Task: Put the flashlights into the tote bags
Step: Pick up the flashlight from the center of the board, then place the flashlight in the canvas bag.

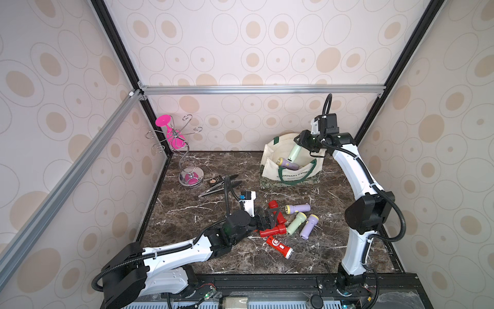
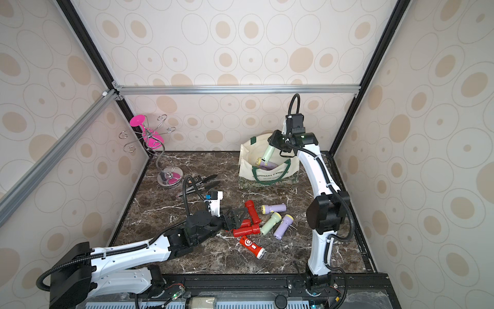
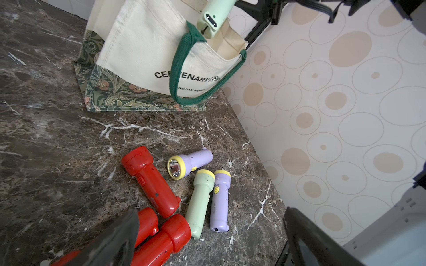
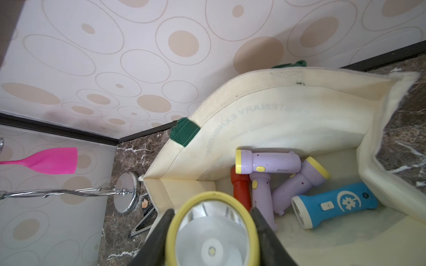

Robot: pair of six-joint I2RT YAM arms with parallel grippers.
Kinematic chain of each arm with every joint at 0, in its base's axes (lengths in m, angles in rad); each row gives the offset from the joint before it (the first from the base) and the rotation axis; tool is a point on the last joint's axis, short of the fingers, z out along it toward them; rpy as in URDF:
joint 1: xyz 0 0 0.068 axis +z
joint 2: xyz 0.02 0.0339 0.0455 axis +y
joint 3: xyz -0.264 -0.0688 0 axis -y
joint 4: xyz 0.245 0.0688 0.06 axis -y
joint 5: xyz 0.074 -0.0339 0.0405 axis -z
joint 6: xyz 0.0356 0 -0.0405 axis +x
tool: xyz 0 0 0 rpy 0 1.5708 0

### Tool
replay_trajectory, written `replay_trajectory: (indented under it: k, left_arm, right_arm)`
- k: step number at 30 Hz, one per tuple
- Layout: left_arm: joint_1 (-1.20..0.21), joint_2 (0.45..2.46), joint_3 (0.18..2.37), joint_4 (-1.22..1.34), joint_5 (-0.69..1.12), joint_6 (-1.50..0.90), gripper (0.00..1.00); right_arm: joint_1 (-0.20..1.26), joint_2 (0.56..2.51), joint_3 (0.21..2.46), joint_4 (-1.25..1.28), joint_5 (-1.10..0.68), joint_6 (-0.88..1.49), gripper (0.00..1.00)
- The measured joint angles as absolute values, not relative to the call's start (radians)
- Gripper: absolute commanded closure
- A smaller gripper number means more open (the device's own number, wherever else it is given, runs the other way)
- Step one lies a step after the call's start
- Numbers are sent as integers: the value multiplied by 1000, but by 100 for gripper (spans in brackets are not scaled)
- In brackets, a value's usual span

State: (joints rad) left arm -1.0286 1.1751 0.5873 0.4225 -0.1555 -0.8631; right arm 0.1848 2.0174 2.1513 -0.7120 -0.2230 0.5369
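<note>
My right gripper is holding the pale green flashlight, which still hangs above the flashlights inside, so next I need to lower the gripper through the cream tote bag's opening [image 1: 285, 151] [image 4: 284, 190] and release the flashlight.
The cream tote bag [image 1: 275, 171] [image 2: 250, 171] stands at the back right of the marble table, mouth open. My right gripper [image 4: 211, 230] [image 1: 303, 143] is shut on a pale green flashlight [image 1: 294, 153] [image 3: 213, 16] with a yellow head [image 4: 179, 216], held tilted above the bag's mouth. Inside the bag lie lilac flashlights [image 4: 269, 164], a red one [image 4: 241, 186] and a blue one [image 4: 334, 205]. Several red [image 1: 276, 212], lilac [image 1: 298, 208] and green [image 1: 296, 224] flashlights lie loose mid-table. My left gripper [image 1: 268, 218] [image 3: 207, 248] hangs open just over the red ones [image 3: 166, 239].
A chrome wire rack [image 1: 173, 133] holding a pink plastic glass [image 1: 171, 135] stands at the back left. Black-handled metal tongs [image 1: 219, 187] lie between the rack and the left arm. Patterned walls close the table on three sides.
</note>
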Motion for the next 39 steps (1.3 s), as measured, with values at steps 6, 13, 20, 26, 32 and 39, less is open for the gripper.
replay_trajectory:
  k: [6, 13, 20, 26, 32, 39]
  left_arm:
    - [-1029, 1175, 587, 422, -161, -863, 2]
    - [-1029, 1175, 577, 421, -170, -863, 2]
    - [-1029, 1199, 588, 344, -184, -859, 3]
    - [-1029, 1241, 618, 260, -191, -851, 3]
    - [-1029, 1306, 689, 166, -193, -812, 3]
    - [-1028, 1402, 820, 25, -192, -726, 10]
  right_arm:
    - [185, 2127, 2227, -756, -195, 497, 100]
    - [186, 2146, 2238, -799, -177, 453, 100]
    - [194, 2148, 2238, -806, -161, 408, 99]
    - [206, 2169, 2238, -823, -139, 368, 87]
    - [211, 2174, 2245, -847, -115, 349, 50]
    - [213, 2173, 2286, -855, -94, 335, 24]
